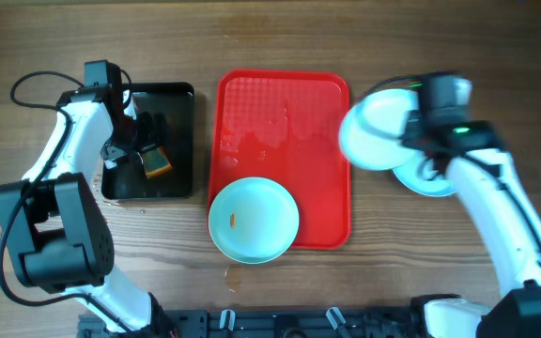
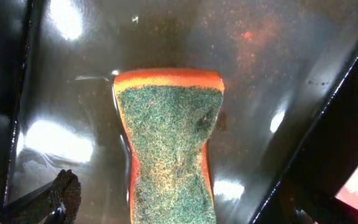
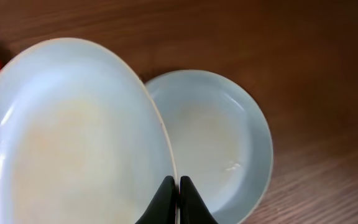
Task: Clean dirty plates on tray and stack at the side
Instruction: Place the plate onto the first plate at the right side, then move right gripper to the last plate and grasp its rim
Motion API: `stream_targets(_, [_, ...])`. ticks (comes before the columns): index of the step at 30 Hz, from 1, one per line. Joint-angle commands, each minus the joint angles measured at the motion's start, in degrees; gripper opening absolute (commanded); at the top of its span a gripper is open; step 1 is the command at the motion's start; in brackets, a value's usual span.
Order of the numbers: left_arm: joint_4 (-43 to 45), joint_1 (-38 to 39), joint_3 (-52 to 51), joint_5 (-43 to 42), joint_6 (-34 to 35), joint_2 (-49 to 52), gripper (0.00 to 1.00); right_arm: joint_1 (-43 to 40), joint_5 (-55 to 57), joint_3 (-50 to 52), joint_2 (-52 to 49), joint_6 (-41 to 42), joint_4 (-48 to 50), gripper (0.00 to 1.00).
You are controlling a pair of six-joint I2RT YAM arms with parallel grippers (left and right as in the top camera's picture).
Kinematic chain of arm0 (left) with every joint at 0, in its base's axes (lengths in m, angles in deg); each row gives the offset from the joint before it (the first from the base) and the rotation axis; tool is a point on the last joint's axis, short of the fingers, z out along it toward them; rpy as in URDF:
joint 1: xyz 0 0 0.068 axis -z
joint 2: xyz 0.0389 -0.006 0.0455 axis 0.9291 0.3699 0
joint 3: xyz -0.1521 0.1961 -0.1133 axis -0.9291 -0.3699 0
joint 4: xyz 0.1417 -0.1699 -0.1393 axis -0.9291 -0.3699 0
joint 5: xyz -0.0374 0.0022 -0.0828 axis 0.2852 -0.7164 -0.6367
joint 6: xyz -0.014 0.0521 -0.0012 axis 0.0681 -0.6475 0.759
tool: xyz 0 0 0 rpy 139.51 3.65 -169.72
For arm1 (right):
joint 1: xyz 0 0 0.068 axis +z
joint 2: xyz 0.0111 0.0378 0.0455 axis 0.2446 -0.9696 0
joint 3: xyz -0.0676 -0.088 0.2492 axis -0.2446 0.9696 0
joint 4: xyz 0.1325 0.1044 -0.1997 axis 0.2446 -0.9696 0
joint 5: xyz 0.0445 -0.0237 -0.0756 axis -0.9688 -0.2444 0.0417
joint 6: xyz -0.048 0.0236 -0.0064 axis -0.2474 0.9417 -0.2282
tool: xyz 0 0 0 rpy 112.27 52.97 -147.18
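I should next carry the held plate off the tray's edge with my right gripper, lower it onto the first plate on the wood and let it go.
The red tray (image 1: 280, 113) lies mid-table. One plate (image 1: 253, 220) with a small orange smear sits on its near left corner, overhanging the rim. My right gripper (image 1: 411, 127) is shut on the rim of a second plate (image 1: 374, 131), holding it tilted above the tray's right edge. In the right wrist view the jaws (image 3: 176, 186) pinch this held plate (image 3: 73, 137). A third plate (image 3: 216, 137) lies flat on the wood just beyond, also in the overhead view (image 1: 430, 180). My left gripper (image 2: 179, 208) is open, straddling a sponge (image 2: 166, 149).
The sponge (image 1: 155, 164), green scourer on an orange body, lies in a wet black tray (image 1: 172, 103) left of the red tray. The left arm reaches over this black tray. Bare wooden tabletop surrounds both trays. Small drops lie on the wood near the smeared plate.
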Motion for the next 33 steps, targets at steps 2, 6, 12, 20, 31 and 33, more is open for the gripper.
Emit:
stream_targets(2, [0.07,-0.07,-0.26,-0.5,-0.48,-0.83,1.0,-14.99,-12.92,1.55,0.22,1.6,-0.22,0.04])
stream_targets(6, [0.07,-0.07,-0.26,-0.5,-0.5,-0.83,1.0,-21.55,-13.79,4.24,-1.49,3.52,-0.13,0.04])
stream_targets(12, [0.07,-0.07,-0.26,-0.5,-0.48,-0.83,1.0,-23.78,-14.23,6.21,-3.34,4.59,0.68,0.36])
stream_targets(20, [0.07,-0.07,-0.26,-0.48,-0.5,-0.83,1.0,-21.07,-49.57,3.82,0.13,-10.58,2.73,0.68])
stream_targets(31, [0.04,-0.07,-0.26,-0.48,-0.48,-0.83,1.0,11.08,-43.54,4.52,1.81,-9.51,-4.35,0.55])
stream_targets(33, [0.07,-0.07,-0.26,-0.5,-0.48,-0.83,1.0,18.23,-38.91,4.57,1.14,-8.31,-3.78,0.51])
